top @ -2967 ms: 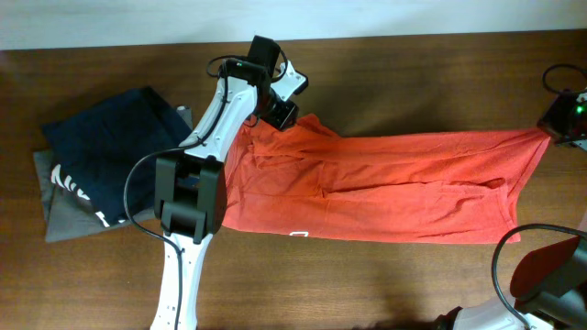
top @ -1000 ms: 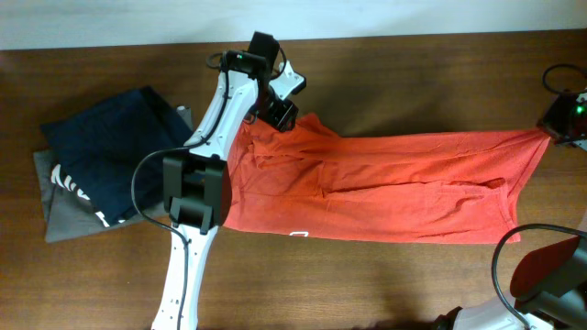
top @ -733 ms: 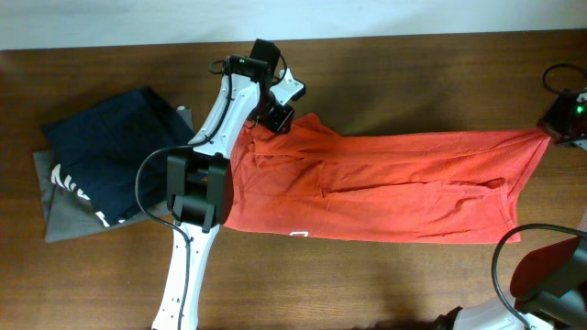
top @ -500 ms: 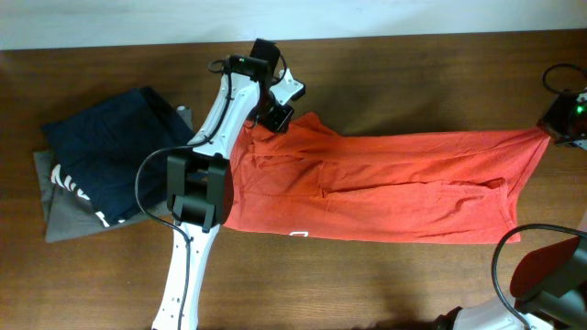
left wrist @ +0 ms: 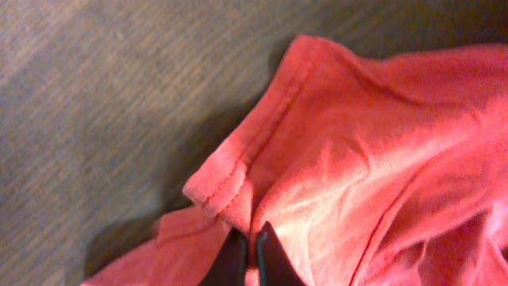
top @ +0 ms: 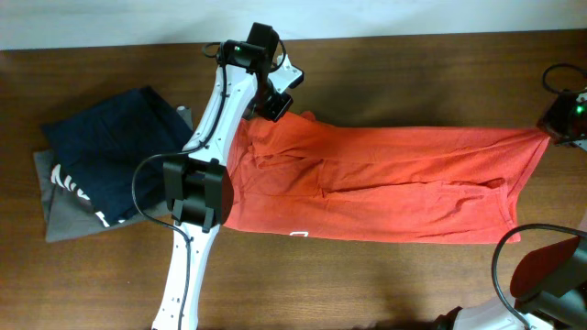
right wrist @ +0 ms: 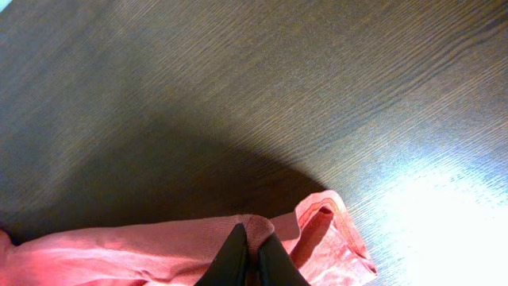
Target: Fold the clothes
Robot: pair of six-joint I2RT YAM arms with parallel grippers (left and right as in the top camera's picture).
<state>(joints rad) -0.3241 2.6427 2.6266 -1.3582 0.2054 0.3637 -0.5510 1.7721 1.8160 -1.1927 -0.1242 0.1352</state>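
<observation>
The shirt has both far corners pinched and its near edge lies flat, so my right gripper will next bring its corner back and down toward that near edge (top: pixel 510 236).
The clothes, an orange-red T-shirt (top: pixel 385 183), lie stretched left to right across the brown table, with a small white mark at the near edge. At the shirt's far left corner my left gripper (top: pixel 278 108) is shut on a pinch of the fabric; in the left wrist view the hem (left wrist: pixel 262 135) bunches up just ahead of the closed left gripper (left wrist: pixel 251 258). My right gripper (top: pixel 557 128) holds the far right corner, and the right wrist view shows the right gripper (right wrist: pixel 252 256) shut on a fold of the cloth (right wrist: pixel 302 230).
A navy garment (top: pixel 110 151) with white lettering lies on a grey folded garment (top: pixel 69 215) at the left. The table's back edge (top: pixel 413 37) runs behind the shirt. Part of the right arm's base (top: pixel 550 284) sits at the near right corner.
My left gripper has closed on the shirt's far left corner and pulled it slightly up and back, tightening the far edge. The right gripper has not moved.
</observation>
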